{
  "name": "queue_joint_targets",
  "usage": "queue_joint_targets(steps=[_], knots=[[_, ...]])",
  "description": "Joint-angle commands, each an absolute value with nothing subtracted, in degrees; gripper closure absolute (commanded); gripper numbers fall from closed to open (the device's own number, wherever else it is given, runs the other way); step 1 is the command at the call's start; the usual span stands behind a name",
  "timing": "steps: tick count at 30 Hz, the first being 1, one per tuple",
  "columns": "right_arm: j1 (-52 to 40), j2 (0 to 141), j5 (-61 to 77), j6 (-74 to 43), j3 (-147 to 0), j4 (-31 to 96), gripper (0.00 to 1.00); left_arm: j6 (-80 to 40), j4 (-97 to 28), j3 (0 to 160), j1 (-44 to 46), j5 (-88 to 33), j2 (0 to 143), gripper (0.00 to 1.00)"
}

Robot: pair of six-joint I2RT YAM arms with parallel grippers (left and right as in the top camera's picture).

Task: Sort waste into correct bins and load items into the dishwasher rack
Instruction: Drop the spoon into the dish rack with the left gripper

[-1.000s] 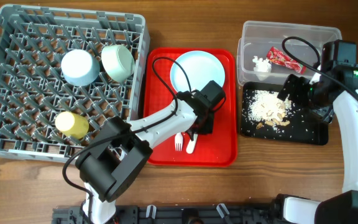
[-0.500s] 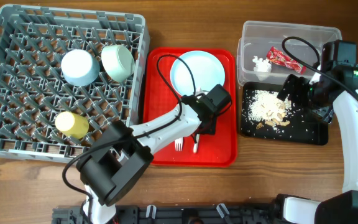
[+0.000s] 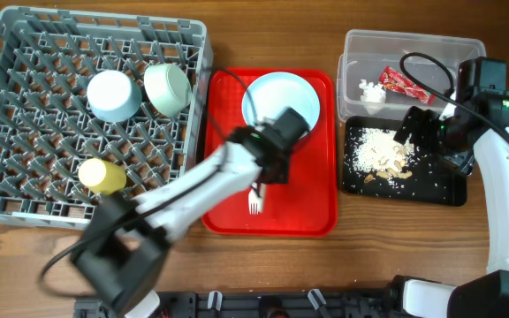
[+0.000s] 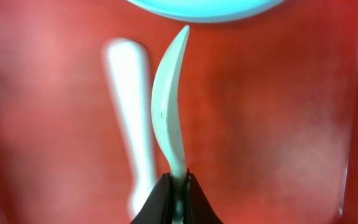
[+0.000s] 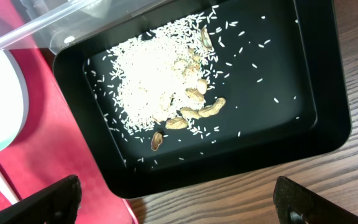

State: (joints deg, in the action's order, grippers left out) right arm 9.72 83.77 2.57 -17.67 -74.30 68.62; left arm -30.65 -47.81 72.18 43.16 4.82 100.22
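Next, my left gripper swings off the red serving tray over the rack's tray-side strip (image 3: pixel 175 132), just short of the pale green bowl, because slots there are empty.
My left gripper (image 3: pixel 270 171) is shut on the white spoon (image 4: pixel 169 112) and holds it above the red serving tray (image 3: pixel 312 212); its jaws (image 4: pixel 178 186) clamp the handle. The white fork (image 3: pixel 254 201) lies on the tray and shows blurred in the left wrist view (image 4: pixel 131 118). The pale blue plate (image 3: pixel 281 99) rests at the tray's far end. The grey dishwasher rack (image 3: pixel 25 19) holds the pale blue bowl (image 3: pixel 113 94), pale green bowl (image 3: pixel 168 87) and yellow cup (image 3: pixel 102 177). My right gripper (image 3: pixel 418 128) is open and empty over the black tray (image 5: pixel 316 134) with rice crumbs (image 5: pixel 154 87).
The clear tub (image 3: pixel 414 42) behind the black tray holds the red-and-white wrapper (image 3: pixel 400 82) and the white tissue (image 3: pixel 369 91). Several nut pieces (image 5: pixel 194 106) lie among the crumbs. Bare wood runs along the front edge. The left arm stretches across the tray's left half.
My left gripper has lifted the spoon off the red tray and swung away toward the plate and left; only the fork stays there. The right arm has not moved.
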Motion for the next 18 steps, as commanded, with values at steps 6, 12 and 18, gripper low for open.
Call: queue_joint_targets(steps=[6,12,18], knots=[[9.9,82.7,3.1,-16.7,-75.3,68.7,0.00,-12.1,-58.9,73.3,23.4,6.1,80.6,0.96],[9.9,82.7,3.1,-16.7,-75.3,68.8,0.00,-10.5,-59.5,73.1,12.8,5.0,86.1,0.96],[9.9,82.7,3.1,-16.7,-75.3,69.0,0.00,-10.5,-58.0,73.1,12.5,5.0,92.6,0.87]])
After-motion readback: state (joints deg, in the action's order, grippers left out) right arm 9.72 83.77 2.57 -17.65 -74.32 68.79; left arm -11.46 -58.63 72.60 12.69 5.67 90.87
